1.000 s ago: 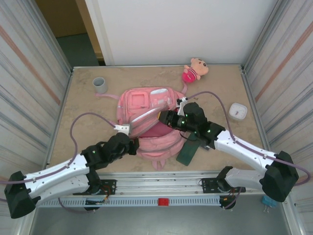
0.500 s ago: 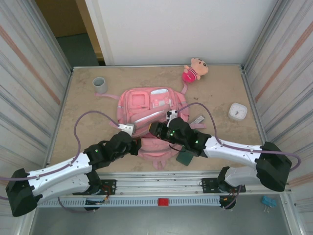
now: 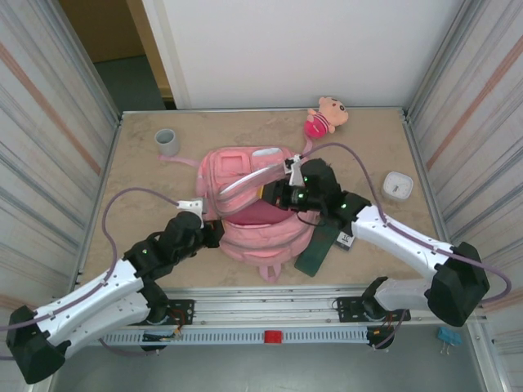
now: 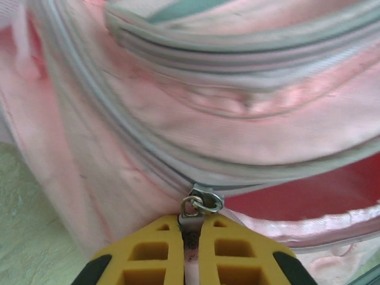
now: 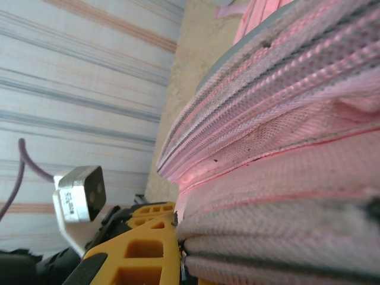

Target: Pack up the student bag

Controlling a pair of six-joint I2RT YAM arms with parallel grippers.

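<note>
My left gripper draws outward along the bag's side next, away from the gaping opening, because the zipper's still closed beyond the slider, but the pull will slip out of its closed fingers.
The student bag, a large pink backpack, lies in the middle of the table with its main compartment gaping and red lining showing. At the bag's left side my left gripper is shut on the metal zipper pull; the slider sits just past the yellow fingertips. My right gripper is shut on the edge of the bag's upper flap, holding it raised above the opening. Pink mesh fabric lies close in the right wrist view.
A grey cup stands at the back left. A pink plush doll lies at the back edge and a small white box at the right. A dark green flat item lies under the right arm, beside the bag.
My right gripper dipped toward the opening, closed on the flap edge and pulled it up and back. My left gripper drew the zipper pull leftward, and the opening is wider.
</note>
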